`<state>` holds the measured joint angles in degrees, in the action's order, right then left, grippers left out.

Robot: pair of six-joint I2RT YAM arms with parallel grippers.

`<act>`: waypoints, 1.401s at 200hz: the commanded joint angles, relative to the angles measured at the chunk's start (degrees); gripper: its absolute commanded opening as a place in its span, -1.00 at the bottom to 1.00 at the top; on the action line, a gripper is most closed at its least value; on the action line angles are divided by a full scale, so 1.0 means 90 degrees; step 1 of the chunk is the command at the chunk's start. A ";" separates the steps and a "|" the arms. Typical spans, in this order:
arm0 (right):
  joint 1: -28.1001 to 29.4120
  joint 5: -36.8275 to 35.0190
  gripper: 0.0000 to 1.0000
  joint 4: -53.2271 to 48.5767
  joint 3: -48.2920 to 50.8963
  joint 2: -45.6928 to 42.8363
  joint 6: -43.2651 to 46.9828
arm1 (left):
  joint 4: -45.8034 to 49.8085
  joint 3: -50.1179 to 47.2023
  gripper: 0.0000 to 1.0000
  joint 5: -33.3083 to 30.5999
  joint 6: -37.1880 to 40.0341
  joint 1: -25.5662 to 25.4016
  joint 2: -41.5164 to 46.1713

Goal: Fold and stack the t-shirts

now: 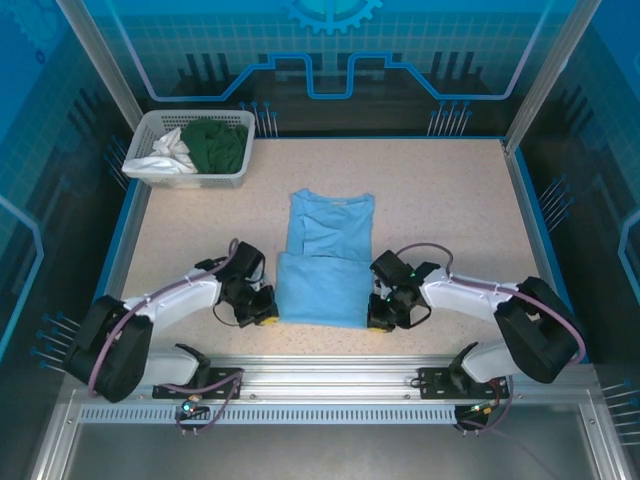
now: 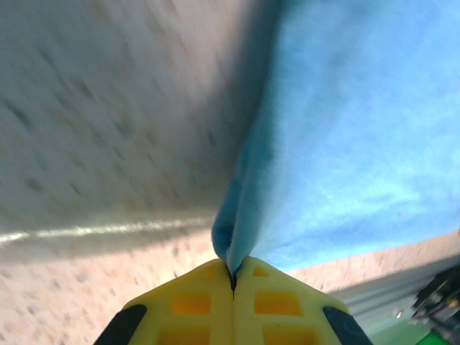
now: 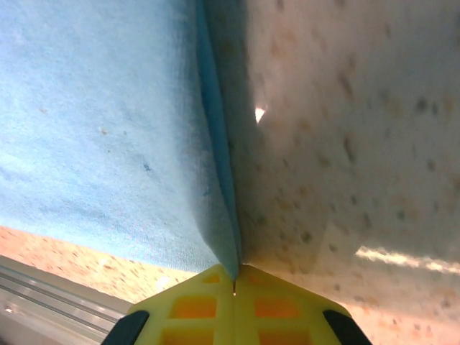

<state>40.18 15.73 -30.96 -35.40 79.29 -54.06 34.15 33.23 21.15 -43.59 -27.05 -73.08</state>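
The shirt's collar end [image 1: 304, 206] is still uncovered, so my left gripper next needs to lift the shirt's pinched corner, swing it outward over the collar end, and let go while still above the table.
A light blue t-shirt [image 1: 325, 262] lies partly folded in the middle of the table, collar end toward the back. My left gripper [image 1: 265, 317] is shut on its near left corner, and the blue cloth [image 2: 338, 136] runs pinched between the yellow fingers [image 2: 194, 305]. At the near right corner my right gripper [image 1: 379, 321] is shut on the shirt's edge [image 3: 108, 129], which enters between its yellow fingers [image 3: 280, 305]. A dark green garment [image 1: 217, 143] and a white garment [image 1: 172, 152] lie in the basket at the back left.
A white slatted basket [image 1: 190, 178] stands at the back left corner. Speckled beige tabletop [image 1: 450, 210] surrounds the shirt. A metal rail [image 1: 330, 380] runs along the near edge, and blue walls enclose the table on the other sides.
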 commanded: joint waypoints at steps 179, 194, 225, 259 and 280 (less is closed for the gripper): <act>-0.1274 -0.0213 -1.00 -0.1809 -0.2635 -0.0838 -0.0126 | 0.1639 0.2506 -1.00 0.0448 -0.0156 0.1176 -0.0011; -0.1541 -0.0093 -1.00 -0.1944 -0.3364 -0.0169 0.0142 | 0.1439 0.2996 -1.00 0.0474 -0.0138 0.1346 -0.0498; -0.1853 -0.0040 -1.00 -0.2299 -0.4917 0.1289 0.0450 | 0.1335 0.4253 -1.00 0.0519 0.0058 0.1662 -0.1670; -0.2236 0.0224 -1.00 -0.2548 -0.6563 0.2942 0.0311 | 0.1238 0.5384 -1.00 0.0705 0.0081 0.2180 -0.2980; -0.2410 0.0297 -1.00 -0.2878 -0.7895 0.4106 0.0323 | 0.1040 0.5913 -0.96 0.0803 -0.0057 0.2486 -0.3792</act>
<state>20.69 16.25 -51.64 -96.09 107.26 -51.99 44.86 81.84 26.41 -44.42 -7.88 -100.77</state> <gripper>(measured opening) 0.046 0.056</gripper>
